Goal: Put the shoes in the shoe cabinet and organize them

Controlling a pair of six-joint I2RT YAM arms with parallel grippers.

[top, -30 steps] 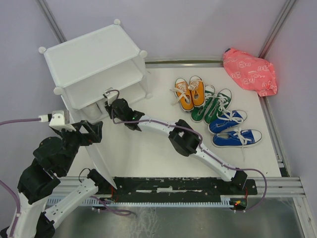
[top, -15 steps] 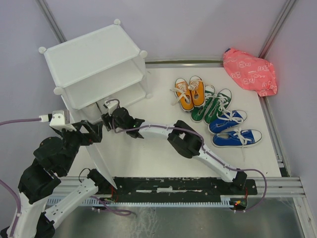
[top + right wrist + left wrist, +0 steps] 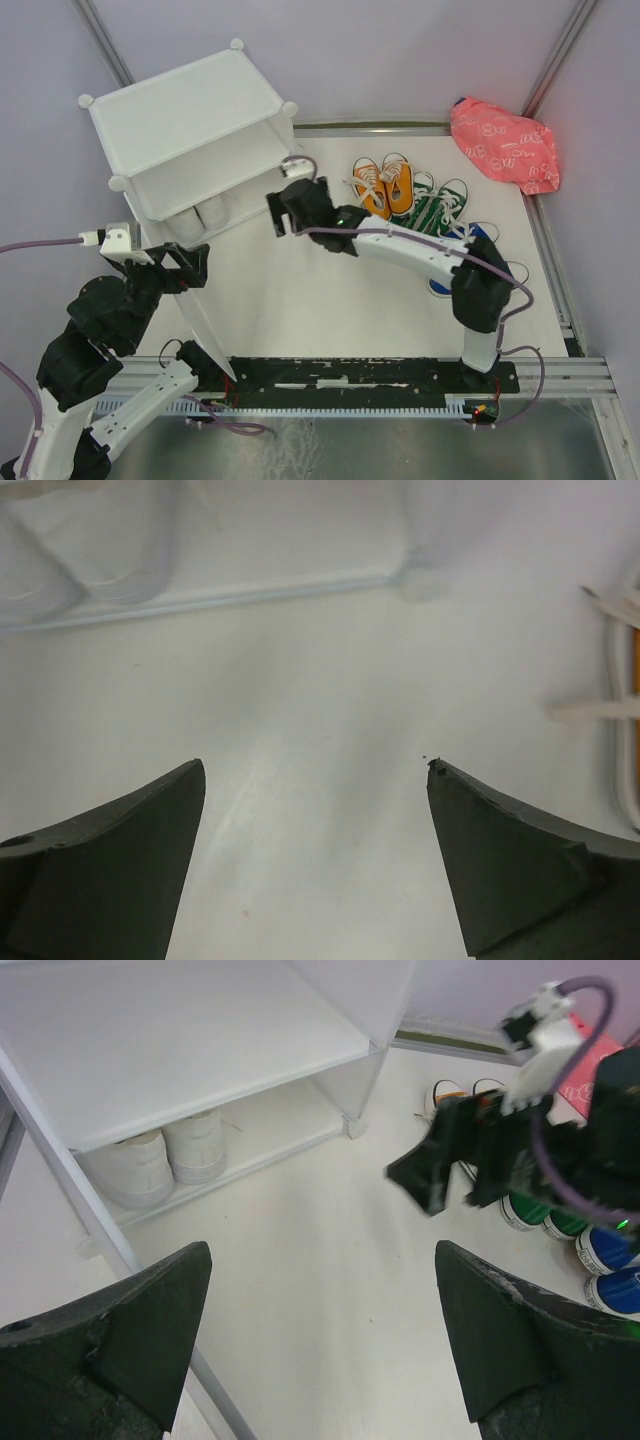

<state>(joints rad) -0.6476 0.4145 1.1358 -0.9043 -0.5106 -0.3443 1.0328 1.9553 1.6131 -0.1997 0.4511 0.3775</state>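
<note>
I should next move my right gripper to the right in the top view and down onto the inner sides of the orange shoes. They lie close enough to pinch together.
The white shoe cabinet stands at the back left, with a pair of white shoes on its bottom level, heels outward. My right gripper hovers open and empty over the table between the cabinet and the orange shoes; its fingers frame bare tabletop. Beside the orange pair lie the green shoes and the blue shoes, partly hidden by my right arm. My left gripper stays open and empty in front of the cabinet.
A pink patterned bag lies at the back right corner. A white cabinet panel slants down toward the near rail beside my left arm. The cabinet's lower front edge crosses the top of the right wrist view.
My right gripper has opened, let go of a white shoe on the cabinet's bottom level, and drawn back to the right. The left arm has not moved.
</note>
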